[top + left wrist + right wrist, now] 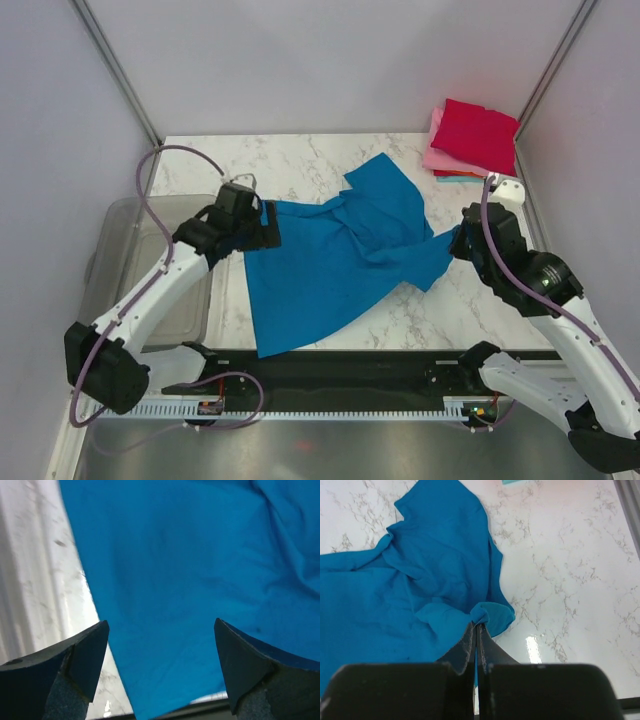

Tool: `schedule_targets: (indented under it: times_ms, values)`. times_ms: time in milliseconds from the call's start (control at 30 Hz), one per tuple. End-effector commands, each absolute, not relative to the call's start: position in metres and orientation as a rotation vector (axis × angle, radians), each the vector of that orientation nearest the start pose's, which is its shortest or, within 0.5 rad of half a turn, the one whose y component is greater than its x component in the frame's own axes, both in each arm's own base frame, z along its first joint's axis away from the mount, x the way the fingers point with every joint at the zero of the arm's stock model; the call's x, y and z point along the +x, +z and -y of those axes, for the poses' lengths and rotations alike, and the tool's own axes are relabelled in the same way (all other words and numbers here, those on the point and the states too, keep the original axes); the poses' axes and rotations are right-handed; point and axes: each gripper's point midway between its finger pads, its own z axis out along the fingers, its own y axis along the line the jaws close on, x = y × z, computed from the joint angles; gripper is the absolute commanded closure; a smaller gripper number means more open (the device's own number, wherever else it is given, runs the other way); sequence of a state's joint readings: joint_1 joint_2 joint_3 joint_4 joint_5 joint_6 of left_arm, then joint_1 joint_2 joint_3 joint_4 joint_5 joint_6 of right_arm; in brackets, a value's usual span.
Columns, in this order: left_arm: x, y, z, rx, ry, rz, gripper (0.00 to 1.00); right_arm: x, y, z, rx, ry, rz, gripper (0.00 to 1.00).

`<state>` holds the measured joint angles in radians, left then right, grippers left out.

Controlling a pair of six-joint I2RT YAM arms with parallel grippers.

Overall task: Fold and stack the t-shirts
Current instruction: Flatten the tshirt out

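I need to move my left gripper back and down next, onto the shirt's bin-side near corner (pixel 262 350) (pixel 139 713) by the black bar, since my right gripper already holds the opposite edge of the shirt.
A bright blue t-shirt (pixel 340 260) lies spread and wrinkled across the marble table, also filling the left wrist view (pixel 200 570). My left gripper (pixel 262 226) hovers at the shirt's left top corner, jaws wide open (pixel 161 630) with only flat cloth between them, nothing pinched. At the shirt's right edge my right gripper (pixel 458 242) is shut on a bunched fold of the blue t-shirt (pixel 487 615), fingertips (pixel 476 626) pressed together. Folded t-shirts, crimson red (pixel 478 134) over pink (pixel 440 155) and a strip of teal, are stacked at the back right corner.
A clear grey plastic bin (pixel 140 270) stands on the left, under the left arm. A black rail (pixel 340 365) runs along the table's near edge. Bare marble (pixel 570 580) lies right of the shirt. Grey walls close in the back and sides.
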<state>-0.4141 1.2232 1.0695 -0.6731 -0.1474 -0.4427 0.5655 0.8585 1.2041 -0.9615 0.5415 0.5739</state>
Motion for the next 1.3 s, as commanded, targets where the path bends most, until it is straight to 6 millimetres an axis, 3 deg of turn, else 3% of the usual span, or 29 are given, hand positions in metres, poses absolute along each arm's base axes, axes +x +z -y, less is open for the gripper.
schedule_targets:
  times_ms: [0, 100, 167, 400, 500, 567, 733, 833, 967, 1033, 1267]
  values:
    - [0.245, 0.172, 0.157, 0.019, -0.307, -2.431, 0.09, 0.234, 0.281, -0.072, 0.308, 0.141, -2.081, 1.00]
    - [0.204, 0.157, 0.172, 0.045, -0.367, -2.494, 0.22, 0.232, 0.274, -0.072, 0.300, 0.138, -2.100, 1.00]
    - [0.180, 0.141, 0.171, 0.016, -0.372, -2.556, 0.29, 0.230, 0.268, -0.071, 0.303, 0.136, -2.105, 1.00]
    - [0.101, 0.099, 0.171, 0.052, -0.326, -2.738, 0.31, 0.224, 0.245, -0.071, 0.313, 0.144, -2.128, 1.00]
    - [0.083, 0.082, 0.161, 0.006, -0.231, -2.777, 0.25, 0.222, 0.238, -0.072, 0.309, 0.157, -2.140, 1.00]
    - [0.079, 0.065, 0.142, -0.069, -0.119, -2.791, 0.23, 0.220, 0.232, -0.074, 0.305, 0.168, -2.151, 1.00]
    - [0.077, 0.061, 0.145, -0.177, -0.164, -2.783, 0.26, 0.217, 0.227, -0.078, 0.292, 0.194, -2.163, 1.00]
    - [0.068, 0.045, 0.152, -0.174, -0.139, -2.848, 0.27, 0.216, 0.227, -0.077, 0.288, 0.198, -2.157, 1.00]
    - [0.064, 0.016, 0.143, -0.199, -0.012, -2.887, 0.24, 0.214, 0.221, -0.078, 0.276, 0.203, -2.165, 1.00]
    - [0.064, 0.009, 0.149, -0.220, -0.065, -2.881, 0.24, 0.214, 0.219, -0.079, 0.269, 0.208, -2.172, 1.00]
    - [0.065, 0.008, 0.145, -0.267, -0.097, -2.856, 0.37, 0.211, 0.216, -0.077, 0.259, 0.205, -2.169, 1.00]
